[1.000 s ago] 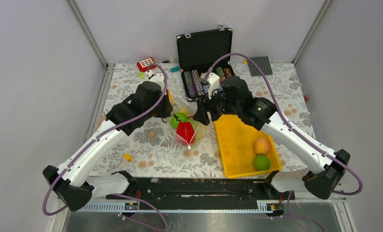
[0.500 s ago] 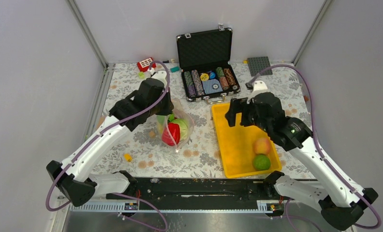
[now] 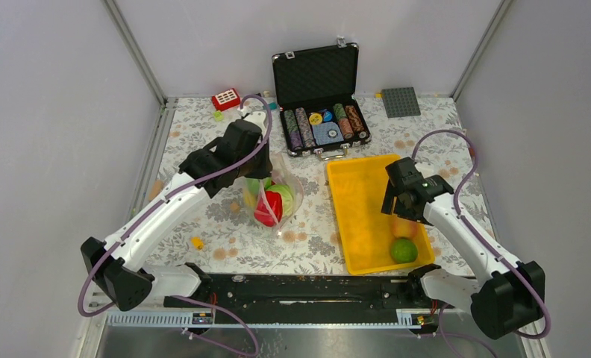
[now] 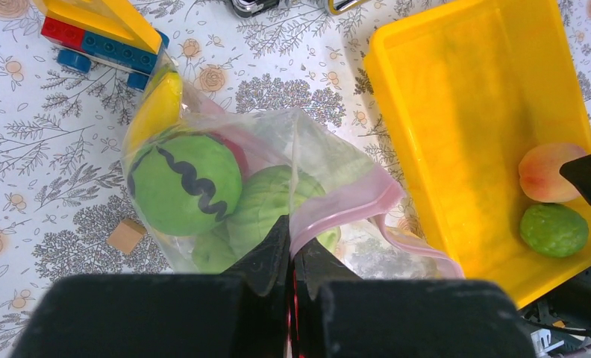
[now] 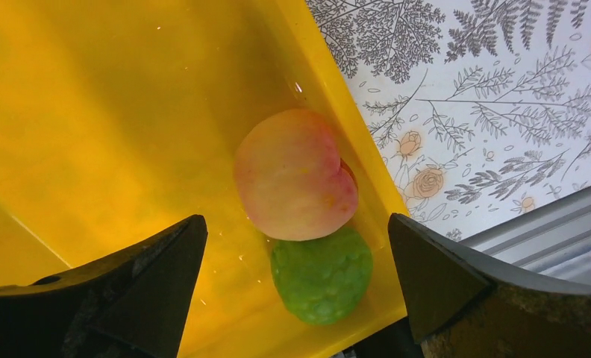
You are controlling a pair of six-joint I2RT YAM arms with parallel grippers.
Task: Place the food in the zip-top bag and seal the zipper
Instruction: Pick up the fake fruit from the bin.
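The peach [image 3: 404, 227] is already in line with the finger gap, so my right gripper will go down into the yellow tray around the peach next.
The clear zip-top bag [image 3: 286, 195] lies left of the yellow tray [image 3: 360, 198] and holds a red piece of food [image 3: 266, 210], a striped green melon [image 4: 184, 183], another green one [image 4: 266, 205] and a banana [image 4: 157, 108]. My left gripper [image 4: 292, 239] is shut on the bag's mouth edge, pinching the pink zipper [image 4: 352, 205], which curls open toward the tray. My right gripper [image 5: 296, 220] hangs open over the tray's near right corner. Below it, between the spread fingers, lie a peach [image 5: 296, 175] and a bumpy green fruit [image 5: 322, 272], both untouched.
An open black case of poker chips [image 3: 319, 127] stands behind the bag and tray. Toy bricks [image 3: 225, 99] lie at the back left, a grey baseplate [image 3: 401, 101] at the back right. A small tan block [image 4: 126, 236] sits beside the bag.
My right arm has pulled away from the bag, swung right and toward the near edge over the tray, and its jaws have opened wide. The left gripper keeps its hold on the bag.
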